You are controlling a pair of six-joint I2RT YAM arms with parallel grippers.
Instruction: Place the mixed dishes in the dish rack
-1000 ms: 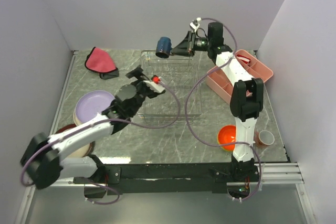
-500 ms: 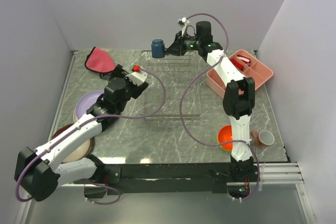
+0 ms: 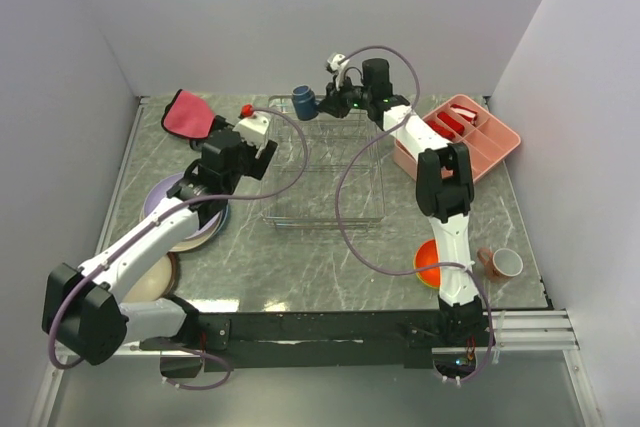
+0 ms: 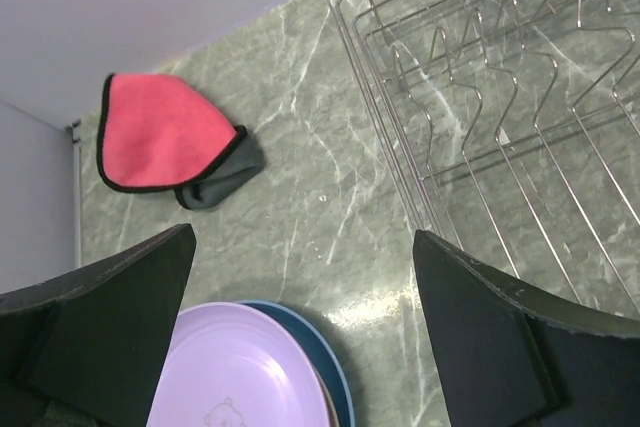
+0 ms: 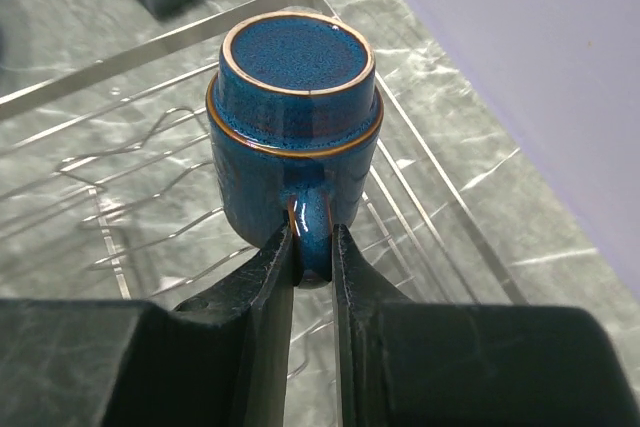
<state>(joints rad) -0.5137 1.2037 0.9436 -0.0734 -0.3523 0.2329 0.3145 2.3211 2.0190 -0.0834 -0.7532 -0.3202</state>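
Note:
The rack's back corner nearest the cloth is outward of the left gripper, so the left gripper should move outward next and close there, beside the held mug.
My right gripper (image 5: 312,247) is shut on the handle of the dark blue mug (image 5: 290,137). It holds the mug upside down just above the back left corner of the wire dish rack (image 3: 325,162); the mug also shows from above (image 3: 303,102). My left gripper (image 4: 300,337) is open and empty, above the table between the rack (image 4: 500,97) and the plate stack. The lavender plate (image 4: 235,372) lies on a blue plate (image 4: 325,362). The red-rimmed cream plate (image 3: 150,282), orange bowl (image 3: 432,259) and pink cup (image 3: 505,264) sit near the front. The yellow-green bowl is out of view.
A red-pink folded cloth (image 3: 188,114) lies at the back left. A pink compartment tray (image 3: 460,142) stands right of the rack. Grey walls close in the left, back and right sides.
My right gripper has carried the mug left and down toward the rack's back left corner. My left arm has swung left, away from the rack, to just behind the plate stack.

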